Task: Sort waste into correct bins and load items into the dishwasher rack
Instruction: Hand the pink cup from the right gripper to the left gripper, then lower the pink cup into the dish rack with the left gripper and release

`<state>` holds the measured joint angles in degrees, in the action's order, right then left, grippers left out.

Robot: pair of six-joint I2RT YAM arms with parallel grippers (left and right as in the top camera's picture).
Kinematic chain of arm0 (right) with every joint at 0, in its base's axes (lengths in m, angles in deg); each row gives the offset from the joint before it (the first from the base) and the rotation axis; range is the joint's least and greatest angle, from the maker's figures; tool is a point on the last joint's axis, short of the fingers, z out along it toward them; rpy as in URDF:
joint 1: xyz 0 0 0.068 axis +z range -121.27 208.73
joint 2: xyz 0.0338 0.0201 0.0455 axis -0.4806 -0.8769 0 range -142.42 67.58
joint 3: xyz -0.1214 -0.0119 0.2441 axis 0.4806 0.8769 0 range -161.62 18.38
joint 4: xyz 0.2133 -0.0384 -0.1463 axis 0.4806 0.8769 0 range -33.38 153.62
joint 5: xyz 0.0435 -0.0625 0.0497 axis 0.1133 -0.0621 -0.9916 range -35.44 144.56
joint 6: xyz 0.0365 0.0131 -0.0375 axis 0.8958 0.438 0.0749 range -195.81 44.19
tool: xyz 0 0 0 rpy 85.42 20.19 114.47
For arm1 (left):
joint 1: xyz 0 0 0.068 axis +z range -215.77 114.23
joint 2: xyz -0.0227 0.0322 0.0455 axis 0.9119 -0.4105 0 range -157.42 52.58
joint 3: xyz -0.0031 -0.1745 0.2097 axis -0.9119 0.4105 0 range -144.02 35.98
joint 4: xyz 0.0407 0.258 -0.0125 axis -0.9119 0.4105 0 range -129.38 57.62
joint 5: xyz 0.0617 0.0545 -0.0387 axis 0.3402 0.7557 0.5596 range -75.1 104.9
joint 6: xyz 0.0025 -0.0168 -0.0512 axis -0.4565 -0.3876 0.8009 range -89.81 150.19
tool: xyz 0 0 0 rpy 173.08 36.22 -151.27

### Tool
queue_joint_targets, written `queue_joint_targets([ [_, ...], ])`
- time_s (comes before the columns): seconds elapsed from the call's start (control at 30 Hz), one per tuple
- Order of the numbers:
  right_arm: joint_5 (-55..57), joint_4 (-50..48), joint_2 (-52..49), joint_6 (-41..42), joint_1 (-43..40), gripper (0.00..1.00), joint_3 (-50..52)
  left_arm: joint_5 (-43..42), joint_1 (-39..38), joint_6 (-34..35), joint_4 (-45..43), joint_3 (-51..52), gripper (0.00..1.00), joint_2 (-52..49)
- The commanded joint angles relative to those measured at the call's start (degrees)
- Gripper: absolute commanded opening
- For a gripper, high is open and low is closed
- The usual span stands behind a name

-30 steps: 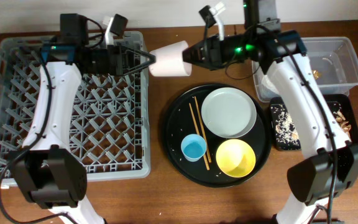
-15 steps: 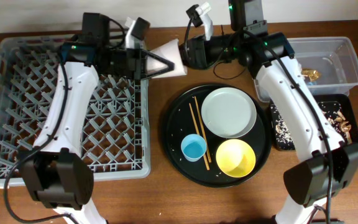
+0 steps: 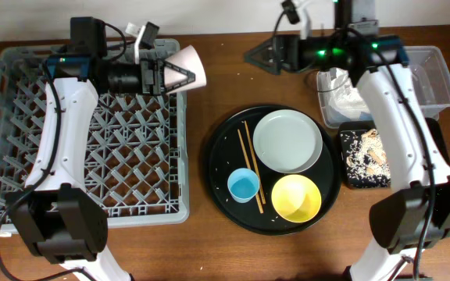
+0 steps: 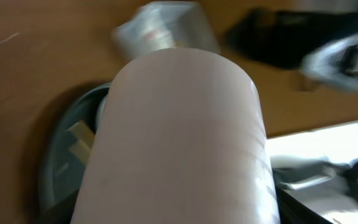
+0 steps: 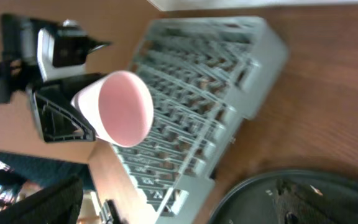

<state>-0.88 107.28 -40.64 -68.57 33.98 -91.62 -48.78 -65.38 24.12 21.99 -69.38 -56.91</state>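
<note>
The grid is empty at the rack's edge by the round tray. My left gripper needs to move back along that edge next, turn the pink cup's [image 3: 190,62] opening downward and lower it there.
My left gripper [image 3: 176,72] is shut on the small pink cup [image 3: 190,62] and holds it on its side above the far right corner of the grey dishwasher rack [image 3: 22,140]. The cup [image 4: 179,137] fills the left wrist view. In the right wrist view its pink mouth [image 5: 120,109] faces the camera, beside the rack [image 5: 210,81]. My right gripper [image 3: 260,56] is open and empty, right of the cup with a gap between them. The plate [image 3: 287,140], yellow bowl [image 3: 296,197], blue cup [image 3: 243,185] and chopsticks [image 3: 248,164] lie on the round black tray [image 3: 217,172].
The clear tub [image 3: 436,78] stands at the back right with a white napkin [image 3: 346,95] in it. In front of it the shallow black tray [image 3: 369,181] holds food scraps. A few crumbs dot the round tray.
The pink cup passed from my right gripper to my left. The right gripper opened and drew back to the right. The left arm carried the cup left, over the rack's corner.
</note>
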Motion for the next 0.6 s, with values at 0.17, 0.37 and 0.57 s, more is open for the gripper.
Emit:
queue_joint_targets([
  [0.17,34.4,15.2,0.1,-1.4,1.7,0.99,-0.5,59.2,-3.1,2.6,23.9,-0.3,0.58,0.9],
  [0.37,38.2,19.1,0.1,-1.4,1.9,0.99,-0.4,68.1,-11.0,3.8,23.7,1.0,0.58,0.9],
  [0.57,38.2,19.7,0.1,-1.4,1.9,0.99,-0.4,71.4,-12.1,5.4,21.1,6.3,0.59,0.9],
])
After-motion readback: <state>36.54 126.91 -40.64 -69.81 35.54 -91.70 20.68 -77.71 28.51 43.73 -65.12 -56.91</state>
